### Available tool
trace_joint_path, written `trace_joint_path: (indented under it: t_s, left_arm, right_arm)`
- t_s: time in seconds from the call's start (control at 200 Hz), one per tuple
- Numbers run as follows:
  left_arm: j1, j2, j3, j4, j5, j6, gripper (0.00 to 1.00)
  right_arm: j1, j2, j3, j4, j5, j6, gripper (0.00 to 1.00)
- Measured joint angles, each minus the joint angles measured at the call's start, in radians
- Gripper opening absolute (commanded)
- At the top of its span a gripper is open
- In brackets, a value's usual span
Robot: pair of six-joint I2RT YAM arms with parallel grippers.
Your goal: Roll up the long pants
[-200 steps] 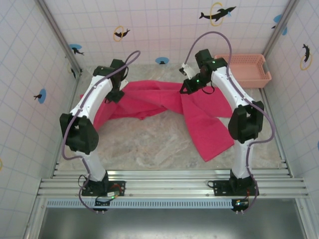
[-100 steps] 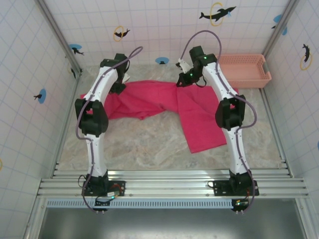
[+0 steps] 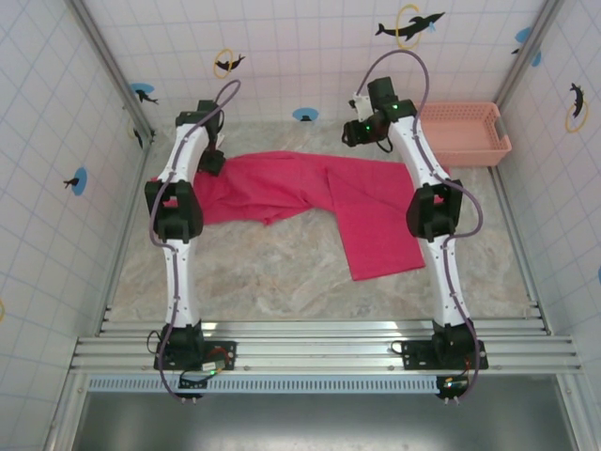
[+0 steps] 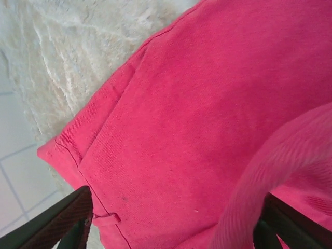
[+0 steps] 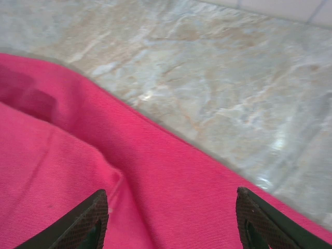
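My right gripper moves back and down onto the near corner, farther from the basket, of one leg next and closes, since that leg sticks out toward the front.
The long pants [image 3: 310,188] lie spread across the back of the marble table, magenta-red, with one leg [image 3: 380,240] running toward the front right. My left gripper [image 3: 212,162] hovers over their left end, and my right gripper [image 3: 357,132] over their back edge. In the left wrist view the left gripper [image 4: 174,228] is open just above the pants [image 4: 181,104], and a raised fold of cloth [image 4: 270,171] stands against its right finger. In the right wrist view the right gripper [image 5: 171,223] is open over the pants' edge [image 5: 155,171], with nothing pinched.
A salmon-pink plastic basket [image 3: 465,132] stands at the back right corner. Tiled walls close in the left, back and right sides. Bare marble tabletop [image 3: 263,268] lies in front of the pants, with a metal rail [image 3: 319,352] along the near edge.
Both grippers have gone from shut to open and let go of the pants. Both arms stretched toward the back wall, and the pants now lie flatter and further back.
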Motion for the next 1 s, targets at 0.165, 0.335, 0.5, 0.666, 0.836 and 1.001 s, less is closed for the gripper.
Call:
trace_joint_path:
  t_s: [0.165, 0.335, 0.5, 0.666, 0.836, 1.001]
  left_arm:
    - [0.019, -0.035, 0.005, 0.025, -0.008, -0.046, 0.9]
    - [0.017, -0.161, -0.052, 0.036, -0.008, -0.08, 0.91]
    - [0.015, -0.353, -0.236, 0.048, -0.022, -0.103, 0.9]
    - [0.015, -0.464, -0.451, 0.048, -0.031, -0.114, 0.91]
    - [0.015, -0.468, -0.563, 0.047, -0.021, -0.12, 0.91]
    - [0.015, -0.468, -0.572, 0.049, -0.011, -0.121, 0.91]
  right_arm:
    - [0.008, -0.152, -0.192, -0.041, 0.074, -0.071, 0.64]
    - [0.096, -0.477, -0.634, -0.066, 0.143, -0.108, 0.65]
    - [0.292, -0.626, -0.912, -0.059, 0.15, -0.106, 0.65]
    - [0.356, -0.699, -1.197, -0.013, 0.145, -0.058, 0.65]
    - [0.357, -0.789, -1.395, 0.014, 0.143, -0.008, 0.63]
    - [0.367, -0.834, -1.441, 0.042, 0.129, 0.024, 0.63]
